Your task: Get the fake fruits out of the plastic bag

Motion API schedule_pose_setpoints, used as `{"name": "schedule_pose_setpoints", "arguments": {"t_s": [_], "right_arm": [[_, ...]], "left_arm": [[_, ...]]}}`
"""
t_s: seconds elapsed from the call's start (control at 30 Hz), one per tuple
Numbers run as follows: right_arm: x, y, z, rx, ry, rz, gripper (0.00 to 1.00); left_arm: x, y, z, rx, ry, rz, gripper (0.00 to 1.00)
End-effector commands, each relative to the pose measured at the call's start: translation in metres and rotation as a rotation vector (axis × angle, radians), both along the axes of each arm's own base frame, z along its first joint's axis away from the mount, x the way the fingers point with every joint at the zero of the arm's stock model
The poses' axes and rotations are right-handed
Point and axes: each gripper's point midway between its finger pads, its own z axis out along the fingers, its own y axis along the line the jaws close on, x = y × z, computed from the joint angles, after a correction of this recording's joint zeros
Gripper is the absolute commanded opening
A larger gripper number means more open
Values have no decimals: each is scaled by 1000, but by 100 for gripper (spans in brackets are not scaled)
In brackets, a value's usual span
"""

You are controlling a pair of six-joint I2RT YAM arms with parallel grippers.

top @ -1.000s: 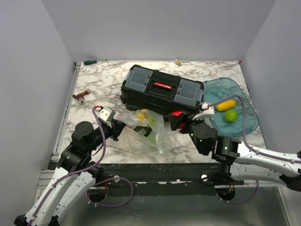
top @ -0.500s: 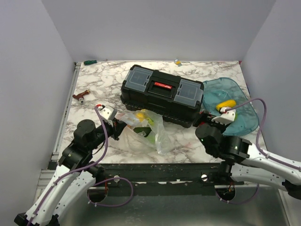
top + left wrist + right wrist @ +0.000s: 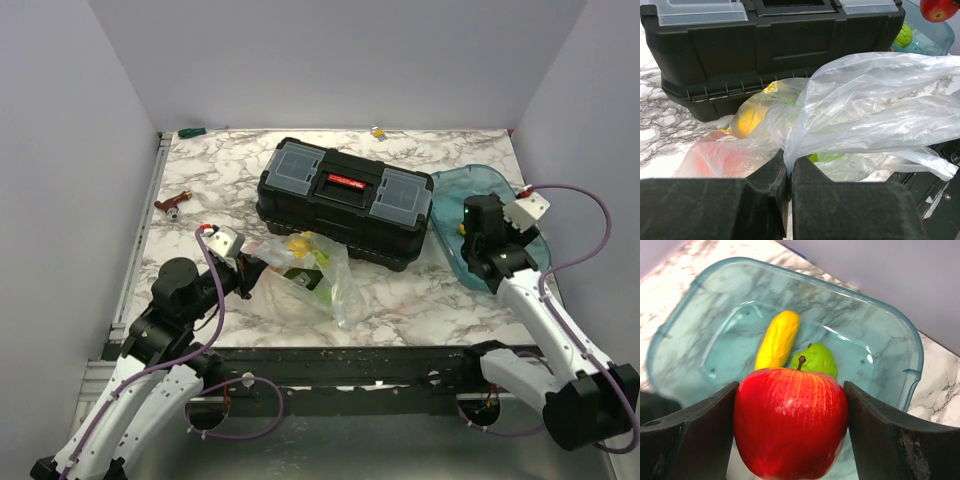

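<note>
My right gripper brings the red apple down onto the near part of the blue tray's bottom next and releases it, because the yellow and green fruits lie farther outward and leave that part free.
The clear plastic bag (image 3: 322, 272) lies crumpled in front of the toolbox. My left gripper (image 3: 254, 276) is shut on its near-left fold; in the left wrist view the film (image 3: 865, 110) is pinched between the closed jaws of the left gripper (image 3: 790, 162). Yellow (image 3: 752, 117), red (image 3: 702, 160) and green (image 3: 827, 157) fake fruits show through the film. My right gripper (image 3: 791, 386) is shut on a red apple (image 3: 790, 425), held above the blue tray (image 3: 900, 340). A yellow fruit (image 3: 777, 340) and a green fruit (image 3: 815, 360) lie in that tray. From above, the right gripper (image 3: 472, 228) hides the apple.
A black toolbox (image 3: 345, 200) stands behind the bag, left of the blue tray (image 3: 455, 190). A red-handled tool (image 3: 172, 205) lies at the left. A green item (image 3: 191, 131) and a small yellow item (image 3: 377, 131) sit by the back wall.
My right arm has swung from beside the bag out to the right, carrying the red apple over the blue tray. The left gripper has kept its hold on the bag.
</note>
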Motion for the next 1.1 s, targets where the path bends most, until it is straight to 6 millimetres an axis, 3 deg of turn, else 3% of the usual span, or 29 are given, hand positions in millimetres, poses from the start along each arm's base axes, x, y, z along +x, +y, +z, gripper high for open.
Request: {"name": "schedule_pose_setpoints", "arguments": {"t_s": [0.0, 0.37, 0.47, 0.83, 1.07], "right_arm": [[22, -16, -37, 100, 71, 14, 31], [33, -13, -103, 108, 247, 61, 33], [34, -14, -115, 93, 276, 60, 40], [42, -6, -131, 103, 324, 110, 87], [40, -5, -134, 105, 339, 122, 100]], "left_arm": [[-3, -2, 11, -25, -29, -19, 0], [-3, -2, 11, -23, -27, -19, 0], [-2, -3, 10, -21, -23, -20, 0], [1, -1, 8, -12, -17, -7, 0], [-2, -2, 10, -21, -25, -17, 0]]}}
